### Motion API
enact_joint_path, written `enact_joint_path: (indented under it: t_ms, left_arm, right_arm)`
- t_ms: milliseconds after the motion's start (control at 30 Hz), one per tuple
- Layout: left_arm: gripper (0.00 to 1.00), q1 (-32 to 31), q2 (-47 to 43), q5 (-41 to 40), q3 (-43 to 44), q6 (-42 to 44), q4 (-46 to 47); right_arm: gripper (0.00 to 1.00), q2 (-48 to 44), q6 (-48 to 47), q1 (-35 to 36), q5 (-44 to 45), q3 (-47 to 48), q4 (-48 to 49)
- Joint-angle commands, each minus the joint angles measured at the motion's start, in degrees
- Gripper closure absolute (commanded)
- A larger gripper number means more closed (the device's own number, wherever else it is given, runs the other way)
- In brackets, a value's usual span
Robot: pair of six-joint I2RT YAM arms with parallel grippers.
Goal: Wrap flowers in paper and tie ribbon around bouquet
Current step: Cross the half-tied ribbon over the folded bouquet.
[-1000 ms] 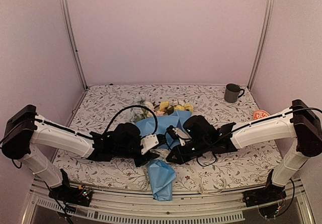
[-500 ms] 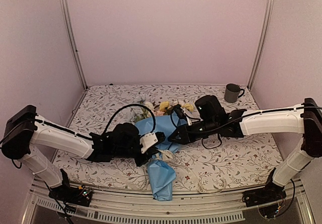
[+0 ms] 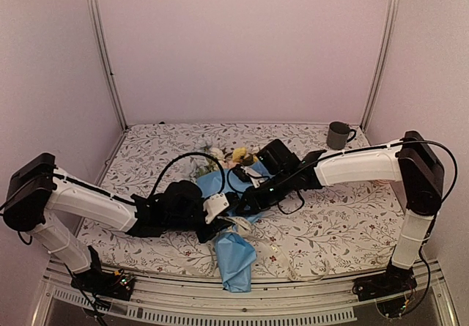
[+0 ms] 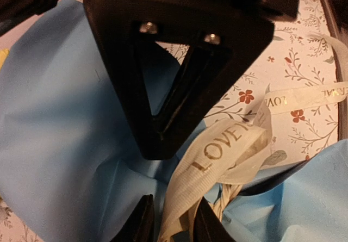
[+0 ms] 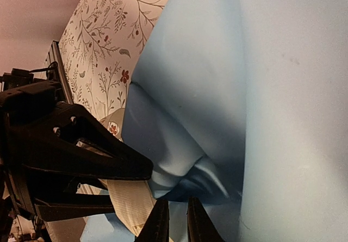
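Observation:
I should move my right gripper toward the left gripper next, onto the ribbon's fold (image 3: 234,223) (image 5: 141,210), because the ribbon runs past the left gripper's fingers beside my empty fingers.
The bouquet (image 3: 233,256) lies on the table, a light blue paper (image 4: 65,122) cone with its narrow end hanging over the front edge. Yellow and white flowers (image 3: 239,153) poke out at the far end. A cream ribbon (image 4: 223,144) lettered "LOVE" crosses the cone's waist. My left gripper (image 3: 223,215) is open and straddles the ribbon, with a gap on one side (image 4: 174,225). My right gripper (image 3: 245,194) hovers just beyond it over a light blue fold (image 5: 204,179). Its fingers (image 5: 178,204) are almost together with nothing seen between them. One of its fingers (image 4: 174,79) fills the left wrist view.
A grey mug (image 3: 338,134) stands at the back right corner of the floral tablecloth (image 3: 146,146). Loose ribbon trails on the cloth right of the cone's narrow end. Metal posts rise at both back corners and a rail (image 3: 293,300) runs along the front edge.
My right arm swung from the cone's near right side up and left, and its gripper now sits over the bouquet's waist. The left arm has barely moved.

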Motion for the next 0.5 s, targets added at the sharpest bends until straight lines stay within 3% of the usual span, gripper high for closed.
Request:
enact_joint_path:
  t_ms: [0,467]
  left_arm:
    - [0.73,0.3,2.0,-2.7,0.3,-1.0,1.5]
    - [0.62,0.3,4.0,-6.0,1.0,-2.3,2.2]
  right_arm:
    - [0.86,1.8,-3.5,0.0,-2.5,2.8,-4.3]
    - [0.84,4.1,-6.2,0.0,-16.0,3.3,-2.0]
